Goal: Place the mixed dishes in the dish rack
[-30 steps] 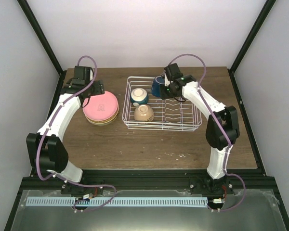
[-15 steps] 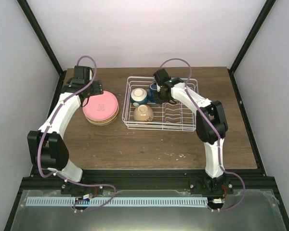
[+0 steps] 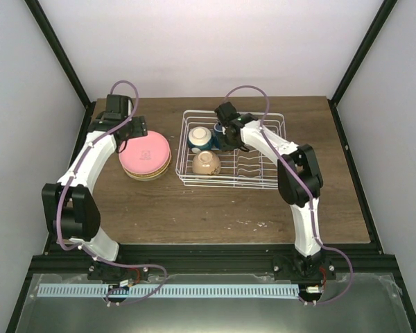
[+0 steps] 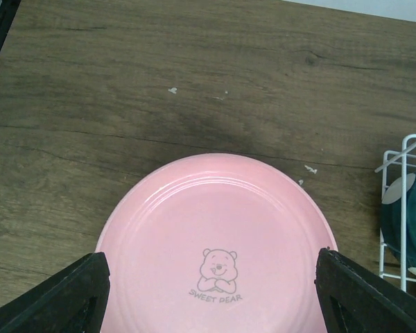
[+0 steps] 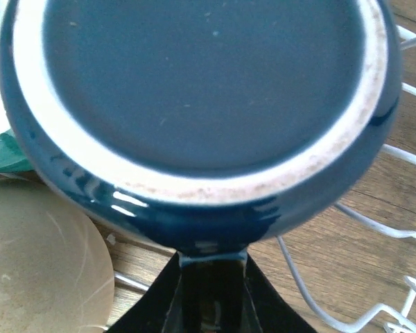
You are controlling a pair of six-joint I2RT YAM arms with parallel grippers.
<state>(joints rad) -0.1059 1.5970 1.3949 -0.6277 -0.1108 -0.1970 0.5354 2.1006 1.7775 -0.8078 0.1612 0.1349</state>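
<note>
My left gripper draws back and down onto the pink plate's edge opposite the rack next. That edge lies below it, left in the top view.
A pink plate (image 3: 145, 154) with a bear print lies on a tan-yellow plate (image 3: 148, 174) left of the white wire dish rack (image 3: 236, 184). My left gripper (image 3: 130, 132) hovers open over the pink plate's (image 4: 215, 236) far side, and its fingers (image 4: 83, 291) stand much less wide apart than the plate. Inside the rack sit a white-and-blue bowl (image 3: 200, 139) and a cream bowl (image 3: 206, 163). My right gripper (image 3: 229, 133) is shut on the handle of the dark blue mug (image 5: 201, 90), held bottom toward the camera, low in the rack beside the bowls.
Rack wires (image 5: 319, 305) pass under and to the right of the mug, with the cream bowl (image 5: 41, 263) close on its left. The rack's corner (image 4: 402, 149) with the white-and-blue bowl (image 4: 402, 222) stands right of the pink plate. Upright prongs fill the rack's right half.
My right arm has carried the mug leftward and down inside the rack, toward the white-and-blue bowl. My left gripper has stayed over the pink plate.
</note>
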